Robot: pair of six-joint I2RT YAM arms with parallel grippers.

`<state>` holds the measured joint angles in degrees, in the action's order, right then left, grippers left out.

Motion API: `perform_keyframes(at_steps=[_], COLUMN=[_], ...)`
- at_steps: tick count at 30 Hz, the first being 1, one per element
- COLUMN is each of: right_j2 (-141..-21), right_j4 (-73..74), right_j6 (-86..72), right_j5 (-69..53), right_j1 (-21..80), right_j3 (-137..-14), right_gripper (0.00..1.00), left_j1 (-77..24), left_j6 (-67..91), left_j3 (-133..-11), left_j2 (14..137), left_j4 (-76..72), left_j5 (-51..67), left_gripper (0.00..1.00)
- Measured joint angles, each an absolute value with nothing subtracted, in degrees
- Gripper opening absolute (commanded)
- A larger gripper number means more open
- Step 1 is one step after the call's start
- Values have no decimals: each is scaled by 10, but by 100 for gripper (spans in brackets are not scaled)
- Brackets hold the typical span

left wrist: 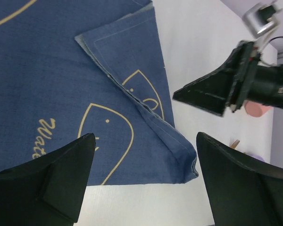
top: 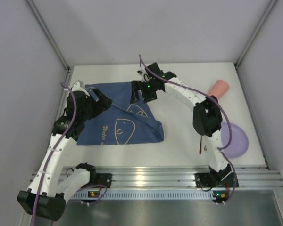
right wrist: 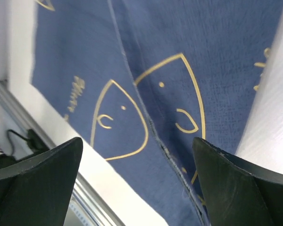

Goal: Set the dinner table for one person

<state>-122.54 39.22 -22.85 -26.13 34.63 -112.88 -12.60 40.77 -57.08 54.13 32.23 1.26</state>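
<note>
My right gripper will go down and back next, as the placemat's folded flap shows its diagonal edge. It will move onto the middle of that edge (top: 136,114) (right wrist: 152,125).
The white dinner table (top: 179,146) has a ribbed silver rail (top: 151,178) along its near edge. A dark blue placemat (top: 115,125) with pale gold drawings lies at left centre, with its right part folded over diagonally. My left gripper (top: 101,98) is open and empty above the mat's upper left part. My right gripper (top: 140,94) is open and empty above the mat's far right corner. In the left wrist view the gripper (left wrist: 146,141) hovers over the folded mat (left wrist: 61,70) and its near corner. In the right wrist view the gripper (right wrist: 137,143) hovers over the fold seam (right wrist: 146,117).
A pink cup (top: 219,88) lies on its side at the back right. A pale purple plate (top: 236,140) sits at the right. A thin brown utensil (top: 200,143) lies next to it, under the right arm. Grey walls enclose the table on three sides.
</note>
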Motion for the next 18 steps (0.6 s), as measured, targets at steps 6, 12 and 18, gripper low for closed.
perform_keyframes(at_steps=[6, 12, 18], right_j2=[-1321, -1332, -1338], right_j4=[449, 463, 471], right_j6=[-200, -184, -169], right_j5=[-241, -217, -177], right_j1=[378, 406, 451], right_j3=[-1160, -1172, -1183], right_gripper=[100, 100, 100], left_j1=[-111, -90, -80], left_j6=[403, 384, 365], left_j3=[-563, -540, -540], left_j2=[524, 524, 528], left_j4=[369, 404, 409], left_j5=[-28, -41, -41], left_gripper=[94, 94, 94])
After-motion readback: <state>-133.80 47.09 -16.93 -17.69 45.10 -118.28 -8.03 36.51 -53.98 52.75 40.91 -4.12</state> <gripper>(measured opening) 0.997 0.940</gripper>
